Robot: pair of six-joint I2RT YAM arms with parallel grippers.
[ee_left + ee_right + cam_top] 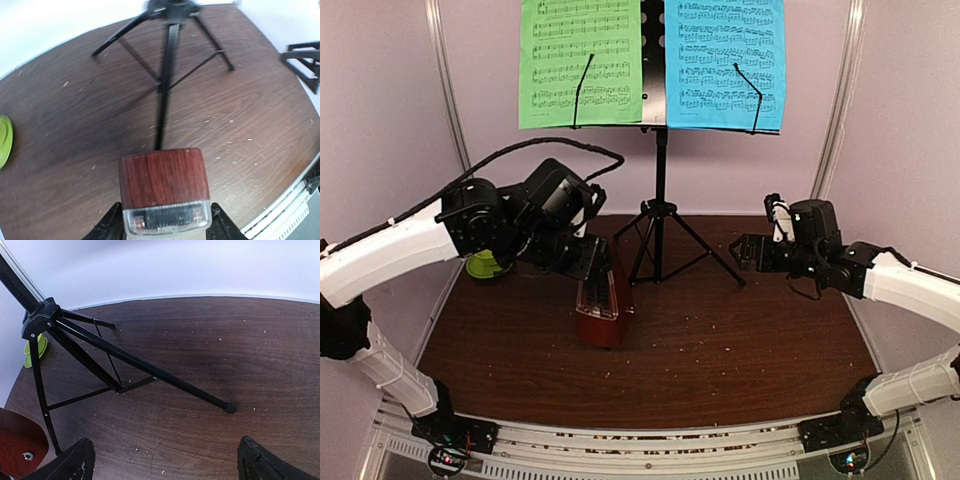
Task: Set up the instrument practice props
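Note:
Next, my left gripper passes the music stand's near leg and releases the metronome [604, 305] down on the open table to its right in the top view.
The black tripod music stand [660, 215] stands at the back middle of the table, with a green sheet [580, 62] and a blue sheet [724, 62] on its desk. Its legs show in the left wrist view [165, 65] and the right wrist view [100, 347]. The reddish-brown metronome [604, 305] with its clear cover is held in the air over the stand's front leg. My left gripper [592, 262] is shut on the metronome [164, 182] near its top. My right gripper [752, 250] is open and empty, right of the stand's right leg.
A small lime-green bowl [486, 264] sits at the back left, partly hidden by my left arm; it also shows in the left wrist view [4, 140] and the right wrist view [35, 351]. Pale crumbs are scattered over the dark wooden table [740, 340].

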